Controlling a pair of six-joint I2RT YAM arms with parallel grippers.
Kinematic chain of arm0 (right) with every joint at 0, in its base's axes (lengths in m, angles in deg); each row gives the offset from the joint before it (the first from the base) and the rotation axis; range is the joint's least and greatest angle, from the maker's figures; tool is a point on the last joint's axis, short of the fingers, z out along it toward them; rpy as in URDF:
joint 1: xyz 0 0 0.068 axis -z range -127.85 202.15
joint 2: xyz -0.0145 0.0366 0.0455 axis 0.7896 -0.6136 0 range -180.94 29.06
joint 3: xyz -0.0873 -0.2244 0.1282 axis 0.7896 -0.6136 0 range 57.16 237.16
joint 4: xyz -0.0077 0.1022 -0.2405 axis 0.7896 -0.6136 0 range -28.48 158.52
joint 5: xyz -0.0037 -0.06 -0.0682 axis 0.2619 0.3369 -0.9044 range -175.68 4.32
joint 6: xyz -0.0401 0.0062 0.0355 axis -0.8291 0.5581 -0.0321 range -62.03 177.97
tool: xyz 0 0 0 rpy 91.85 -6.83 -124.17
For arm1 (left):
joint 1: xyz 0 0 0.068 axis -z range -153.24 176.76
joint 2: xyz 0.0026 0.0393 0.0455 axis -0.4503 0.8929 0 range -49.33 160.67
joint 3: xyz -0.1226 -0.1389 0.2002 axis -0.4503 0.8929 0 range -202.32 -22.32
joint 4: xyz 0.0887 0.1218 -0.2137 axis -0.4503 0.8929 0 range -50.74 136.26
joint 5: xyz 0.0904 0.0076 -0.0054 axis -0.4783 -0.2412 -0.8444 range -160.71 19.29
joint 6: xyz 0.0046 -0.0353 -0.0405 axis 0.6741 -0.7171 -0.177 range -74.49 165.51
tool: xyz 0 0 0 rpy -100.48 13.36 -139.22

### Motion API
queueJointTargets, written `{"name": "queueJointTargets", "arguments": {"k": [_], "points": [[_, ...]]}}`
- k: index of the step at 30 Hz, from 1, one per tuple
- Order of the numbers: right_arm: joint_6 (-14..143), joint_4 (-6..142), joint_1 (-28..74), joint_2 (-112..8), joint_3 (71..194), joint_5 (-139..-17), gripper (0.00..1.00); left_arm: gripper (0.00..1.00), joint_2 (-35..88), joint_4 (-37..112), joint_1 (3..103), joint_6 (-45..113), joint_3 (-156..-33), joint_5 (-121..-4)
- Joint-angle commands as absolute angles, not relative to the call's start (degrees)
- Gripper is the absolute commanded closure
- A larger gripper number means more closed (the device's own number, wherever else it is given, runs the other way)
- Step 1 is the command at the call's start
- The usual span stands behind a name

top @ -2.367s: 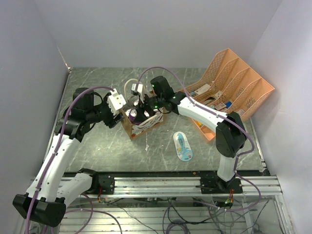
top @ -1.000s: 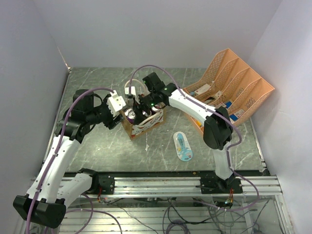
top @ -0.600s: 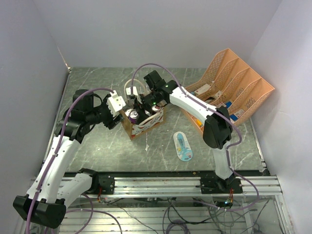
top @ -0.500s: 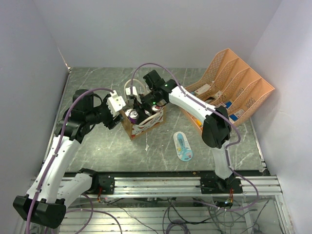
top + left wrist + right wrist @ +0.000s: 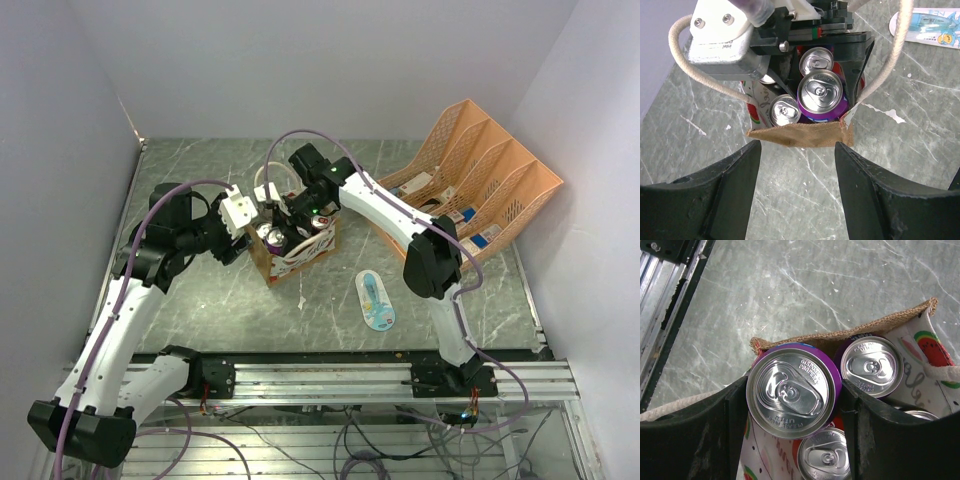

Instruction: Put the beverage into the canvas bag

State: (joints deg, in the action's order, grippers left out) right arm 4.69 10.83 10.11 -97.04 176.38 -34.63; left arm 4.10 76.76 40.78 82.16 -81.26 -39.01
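The purple can (image 5: 790, 407) still stands higher than the cans beside it, so I will next lower my right gripper straight down into the bag's near corner (image 5: 758, 346) and release it there.
The canvas bag (image 5: 298, 252), tan with watermelon prints and white rope handles, stands upright mid-table. My right gripper (image 5: 794, 388) is shut on a purple beverage can (image 5: 790, 407) and holds it upright in the bag's mouth, higher than the other cans (image 5: 871, 366) inside. In the left wrist view the purple can (image 5: 820, 95) sits between the right gripper's black fingers, above the bag's tan rim (image 5: 800, 137). My left gripper (image 5: 797, 200) is open and empty, just short of the bag's near side over bare table. In the top view it (image 5: 256, 232) is at the bag's left.
An orange mesh organizer (image 5: 485, 170) with small boxes stands at the back right. A flat blue-and-white package (image 5: 375, 298) lies on the table right of the bag. The metal rail (image 5: 330, 375) runs along the near edge. Walls close in on three sides.
My right arm has swung leftward and its wrist has shifted over the bag with the purple can still in its grip. The left arm and the bag have barely moved.
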Motion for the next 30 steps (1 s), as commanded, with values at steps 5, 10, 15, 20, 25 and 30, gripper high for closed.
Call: {"name": "queueJointTargets", "arguments": {"k": [5, 10, 15, 20, 25, 30], "points": [[0.0, 9.2, 10.3, -97.4, 176.9, -33.7, 0.71, 0.29, 4.6, 76.3, 39.8, 82.6, -81.9, -37.3], [2.1, 13.8, 10.2, -97.0, 173.1, -33.1, 0.7, 0.29, 4.4, 75.5, 39.3, 81.7, -81.6, -37.5], [4.0, 16.6, 10.3, -97.7, 172.1, -33.1, 0.67, 0.29, 4.3, 75.3, 38.8, 81.0, -81.9, -37.2], [4.9, 17.0, 10.2, -98.6, 172.6, -32.9, 0.62, 0.29, 4.0, 75.0, 38.4, 81.1, -81.5, -37.3], [6.4, 17.8, 10.2, -98.7, 172.4, -33.5, 0.56, 0.29, 4.2, 74.8, 38.4, 81.2, -81.4, -37.6], [7.9, 18.5, 10.2, -98.6, 171.6, -33.8, 0.51, 0.29, 3.9, 74.6, 38.2, 80.5, -81.9, -38.8]]}}
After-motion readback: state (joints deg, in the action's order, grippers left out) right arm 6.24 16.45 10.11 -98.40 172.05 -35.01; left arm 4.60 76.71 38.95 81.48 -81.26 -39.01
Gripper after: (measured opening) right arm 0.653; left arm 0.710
